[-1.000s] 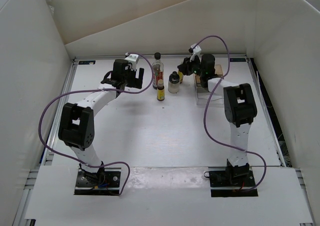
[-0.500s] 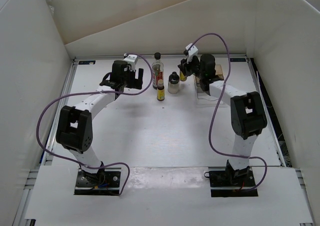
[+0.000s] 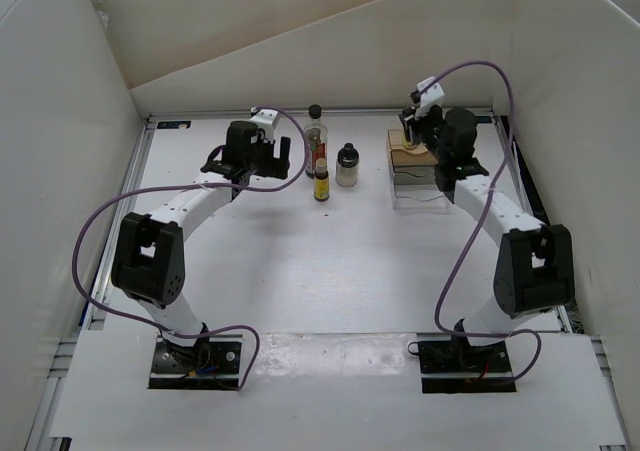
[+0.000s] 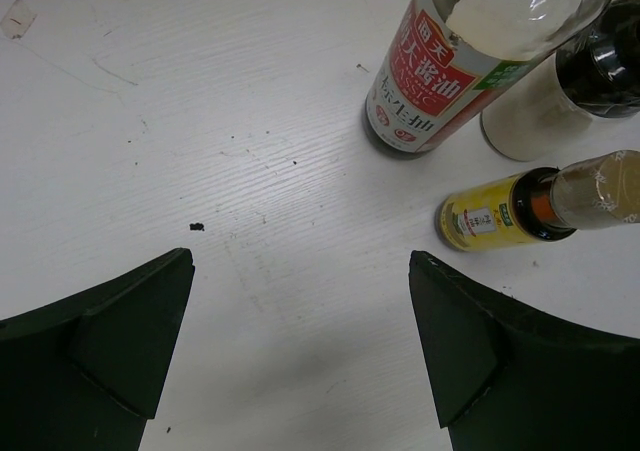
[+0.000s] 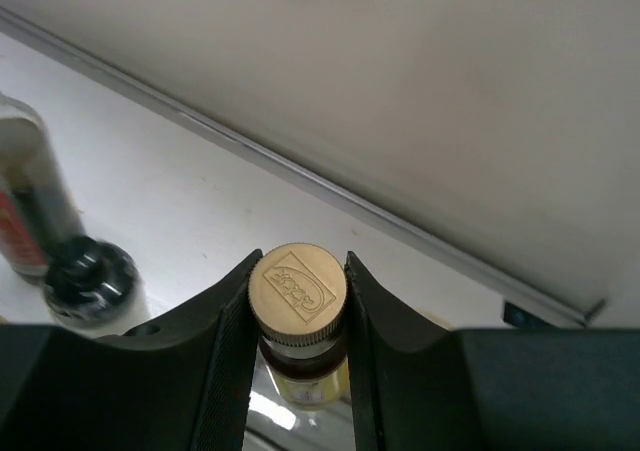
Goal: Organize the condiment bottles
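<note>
The rack's clear front tray is empty, so the robot's right gripper needs to move the yellow bottle back next, toward the right in the top view, and down into that tray.
My right gripper (image 3: pixel 413 131) is shut on the gold cap of a small yellow bottle (image 5: pixel 297 289) and holds it upright over the back of the clear-and-tan rack (image 3: pixel 404 178). The tall clear bottle with a red label and black cap (image 3: pixel 316 143) stands at the back middle. A second small yellow bottle (image 3: pixel 322 181) stands just in front of it, and the squat whitish jar with a black cap (image 3: pixel 347 166) stands to its right. My left gripper (image 3: pixel 266 157) is open and empty, low over the table left of these bottles. Its wrist view shows the tall bottle (image 4: pixel 440 81), the yellow bottle (image 4: pixel 500 217) and the jar (image 4: pixel 560 96).
White walls enclose the table on the left, back and right. A metal rail (image 5: pixel 330 186) runs along the back edge just behind the rack. Purple cables loop from both arms. The tall bottle (image 5: pixel 25 206) and the jar's cap (image 5: pixel 92 279) show at the left of the right wrist view.
My right gripper has moved to the right with the small yellow bottle, from beside the squat jar to over the rack. The left arm has not moved.
</note>
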Controlling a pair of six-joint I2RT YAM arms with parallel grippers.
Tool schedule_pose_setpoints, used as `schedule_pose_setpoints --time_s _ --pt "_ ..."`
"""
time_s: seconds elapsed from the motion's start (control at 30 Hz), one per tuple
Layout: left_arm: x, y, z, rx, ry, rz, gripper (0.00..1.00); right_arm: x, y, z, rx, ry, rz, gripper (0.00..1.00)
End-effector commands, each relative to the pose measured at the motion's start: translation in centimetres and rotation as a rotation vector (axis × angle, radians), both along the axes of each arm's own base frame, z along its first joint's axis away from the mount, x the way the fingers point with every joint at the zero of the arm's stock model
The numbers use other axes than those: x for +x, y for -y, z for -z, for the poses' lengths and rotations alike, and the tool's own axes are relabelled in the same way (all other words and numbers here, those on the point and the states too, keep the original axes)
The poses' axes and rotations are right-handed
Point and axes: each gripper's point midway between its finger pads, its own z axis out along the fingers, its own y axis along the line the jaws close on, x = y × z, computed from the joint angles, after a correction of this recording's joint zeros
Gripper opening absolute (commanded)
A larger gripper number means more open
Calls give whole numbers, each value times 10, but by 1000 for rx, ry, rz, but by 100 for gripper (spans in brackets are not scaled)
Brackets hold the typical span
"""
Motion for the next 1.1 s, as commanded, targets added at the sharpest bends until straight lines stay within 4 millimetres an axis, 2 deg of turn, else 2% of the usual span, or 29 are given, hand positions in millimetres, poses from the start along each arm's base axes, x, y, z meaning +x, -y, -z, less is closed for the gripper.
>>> schedule_pose_setpoints --time_s 0.0,0.03,0.1,0.13,0.23,0.4,0.5,0.57,0.6,0.63,0.7,0.77,0.93,1.07 --pt "-5 7 -32 -43 67 22 100 -14 28 -46 49 123 91 0" --pt "-5 7 -32 -43 69 22 100 -17 32 -38 46 107 108 0" --pt "-6 9 -32 -45 70 28 100 -23 41 -37 70 96 124 0" --pt "-7 11 -33 -46 72 31 100 -29 39 -35 88 85 115 0" --pt "-7 12 -34 -47 72 34 100 -38 49 -23 107 61 138 0" --pt "-9 13 -34 -44 72 40 100 -45 63 -13 129 46 167 0" --pt "-9 15 -34 -44 73 45 100 -53 71 2 134 41 191 0" --pt "-9 16 -33 -41 73 46 100 -54 79 3 146 46 210 0" --pt "-9 18 -35 -44 75 51 100 -55 83 13 144 29 215 0" --pt "-9 17 -31 -39 69 48 100 -56 84 10 151 46 216 0" --pt "-7 19 -33 -40 72 53 100 -56 87 22 149 30 224 0" --pt "-7 22 -30 -37 66 56 100 -56 92 22 158 43 232 0" --pt "-4 22 -28 -33 64 56 100 -48 111 35 170 26 260 0" --pt "-2 23 -23 -25 54 55 100 -41 118 42 194 18 263 0"
